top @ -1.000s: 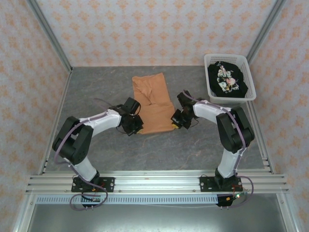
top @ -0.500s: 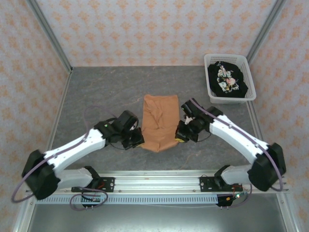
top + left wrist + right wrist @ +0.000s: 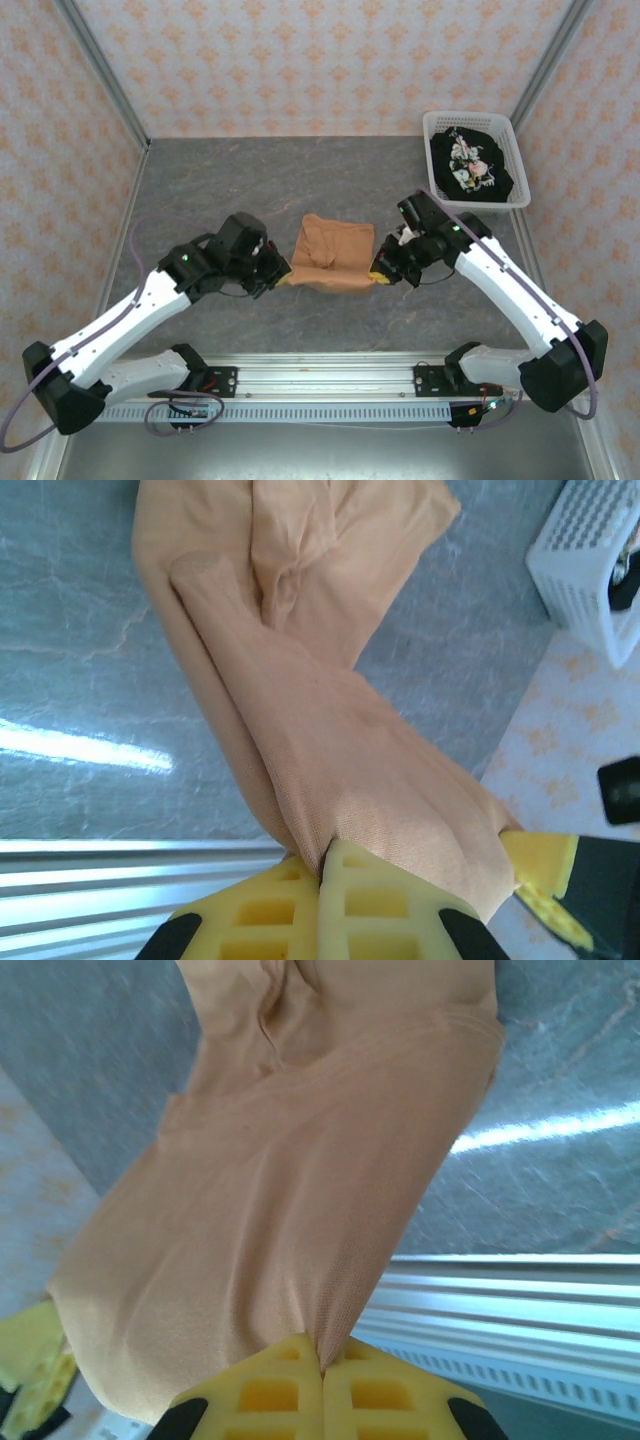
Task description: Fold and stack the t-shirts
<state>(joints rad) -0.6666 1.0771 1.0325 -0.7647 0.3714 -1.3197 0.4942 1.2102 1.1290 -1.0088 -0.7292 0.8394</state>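
Observation:
My right gripper carries the pinched corner outward next, lowers it and releases, since the shirt's far corner [image 3: 369,227] rests on the tabletop outward and below my right gripper.
The light orange-tan t-shirt [image 3: 333,254] hangs lifted over the middle of the table, stretched between both grippers, with its far part drooping toward the surface. My left gripper [image 3: 281,274] is shut on the shirt's left near corner, cloth [image 3: 330,750] pinched between the yellow pads. My right gripper [image 3: 381,272] is shut on the right near corner, fabric [image 3: 280,1220] trapped between its fingers. The black t-shirt [image 3: 470,166] with a pale floral print lies bunched in the basket.
The white lattice basket [image 3: 437,190] stands at the back right, its corner [image 3: 590,565] seen from the left wrist. Patterned walls enclose the grey table [image 3: 220,190]. An aluminium rail [image 3: 320,378] runs along the near edge.
Both grippers have pulled the tan shirt toward the near edge and raised it off the table; it now looks shorter, its near edge held up between them.

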